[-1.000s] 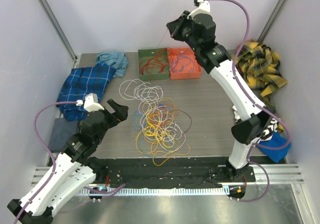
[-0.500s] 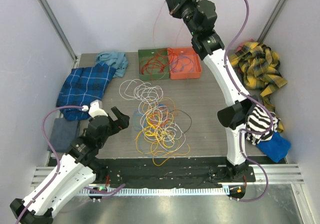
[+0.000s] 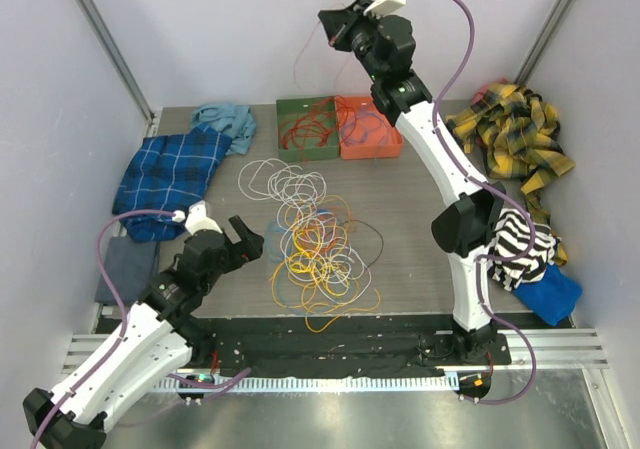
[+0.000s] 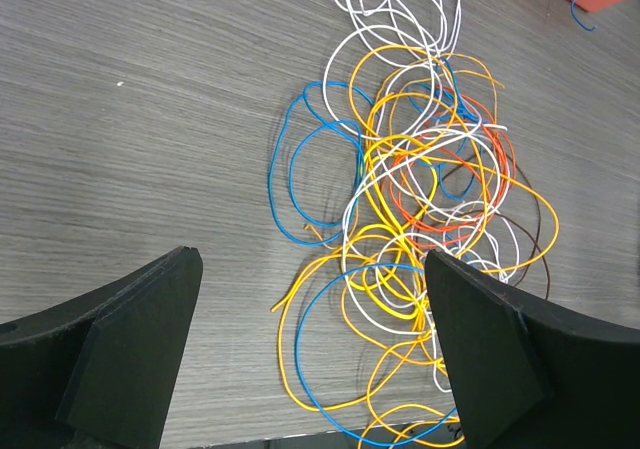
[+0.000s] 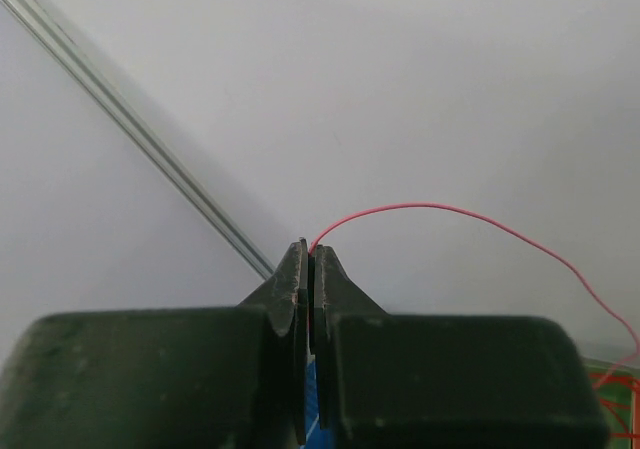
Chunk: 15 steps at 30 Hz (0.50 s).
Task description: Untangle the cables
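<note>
My right gripper holds the red cable [image 3: 303, 64] and should move down over the green tray [image 3: 307, 131] and let go of it there, because that tray already has red wires in it.
A tangle of thin yellow, orange, white and blue cables [image 3: 315, 244] lies mid-table; it also fills the left wrist view [image 4: 410, 209]. My left gripper [image 3: 245, 239] is open and empty, just left of the tangle, its fingers [image 4: 130, 349] well above the table. My right gripper [image 3: 333, 27] is raised high against the back wall and is shut on a thin red cable [image 5: 440, 209]. That cable [image 3: 303, 64] hangs down toward the trays.
A green tray [image 3: 283, 141] and an orange tray [image 3: 392, 139] at the back hold more red and blue wires. Blue plaid cloth [image 3: 170, 174] and teal cloth [image 3: 225, 119] lie left; yellow plaid cloth [image 3: 515, 134] and striped cloth [image 3: 520, 244] lie right.
My right gripper has lifted up and to the left with the red cable. My left gripper has edged toward the tangle.
</note>
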Motion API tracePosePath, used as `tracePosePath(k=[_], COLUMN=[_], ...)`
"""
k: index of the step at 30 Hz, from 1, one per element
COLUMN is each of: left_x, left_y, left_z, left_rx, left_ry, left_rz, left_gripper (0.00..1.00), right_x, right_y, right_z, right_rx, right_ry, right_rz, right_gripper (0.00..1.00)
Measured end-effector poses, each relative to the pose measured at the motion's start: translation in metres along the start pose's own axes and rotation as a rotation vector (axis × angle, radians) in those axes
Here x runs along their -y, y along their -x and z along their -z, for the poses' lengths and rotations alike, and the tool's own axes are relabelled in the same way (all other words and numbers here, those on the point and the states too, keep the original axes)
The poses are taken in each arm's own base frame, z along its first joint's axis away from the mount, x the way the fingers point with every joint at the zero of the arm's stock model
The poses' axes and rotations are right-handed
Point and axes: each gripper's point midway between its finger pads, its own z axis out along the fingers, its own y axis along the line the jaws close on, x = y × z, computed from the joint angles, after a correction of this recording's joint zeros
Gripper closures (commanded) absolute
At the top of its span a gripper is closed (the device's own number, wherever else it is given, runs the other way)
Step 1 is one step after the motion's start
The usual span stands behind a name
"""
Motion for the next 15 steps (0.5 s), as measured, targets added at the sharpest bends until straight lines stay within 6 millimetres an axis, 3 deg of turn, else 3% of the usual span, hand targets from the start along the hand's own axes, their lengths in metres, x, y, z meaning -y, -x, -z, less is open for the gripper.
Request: tracePosePath(k=[7,15], left_x=[0.003,0.002], left_y=[-0.005,-0.009], left_z=[0.002,0.008], left_rx=[-0.018,-0.013], left_ry=[-0.025,-0.057], left_rz=[0.025,0.075], left_gripper=[0.00,0.00], right_x=[0.010,0.024], right_y=[-0.011,-0.025], right_z=[0.007,-0.003], right_rx=[-0.017,0.006], right_ry=[-0.035,-0.053], right_rz=[0.037,0.052], right_gripper=[0.99,0.99])
